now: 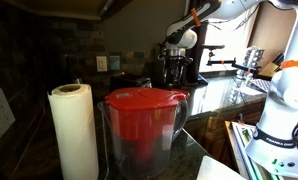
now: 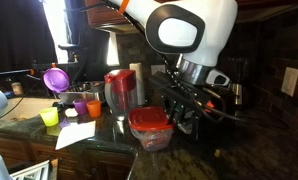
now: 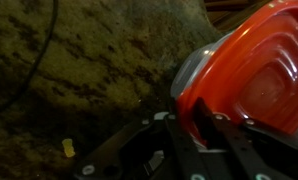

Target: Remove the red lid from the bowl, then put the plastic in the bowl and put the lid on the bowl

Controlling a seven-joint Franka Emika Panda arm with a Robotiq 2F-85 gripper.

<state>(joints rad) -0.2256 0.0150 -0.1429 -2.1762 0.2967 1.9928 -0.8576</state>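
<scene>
My gripper should next bring the red lid down onto the clear bowl's rim (image 3: pixel 192 69) and let go there, because the rim is below my gripper and the bowl stands under the lid.
In the wrist view the red lid (image 3: pixel 254 70), rounded with a stepped top, fills the right side. My gripper (image 3: pixel 196 116) is shut on its near rim, one dark finger (image 3: pixel 182 135) on each side of the edge. In an exterior view the red lid (image 2: pixel 149 119) lies over a clear bowl (image 2: pixel 151 142) on the dark counter, with my gripper (image 2: pixel 175 112) at its right edge. The lid still rests on the bowl. A pale clear edge (image 3: pixel 189 70) shows under the lid. I can pick out the plastic.
A clear pitcher with a large red top (image 1: pixel 144 100) (image 2: pixel 119 90) and a paper towel roll (image 1: pixel 74 130) stand on the counter. Coloured cups (image 2: pixel 81 107), a purple dish (image 2: pixel 56 78) and a white sheet (image 2: pixel 74 135) lie left of the bowl. A small yellow bit (image 3: pixel 68 148) lies on the stone.
</scene>
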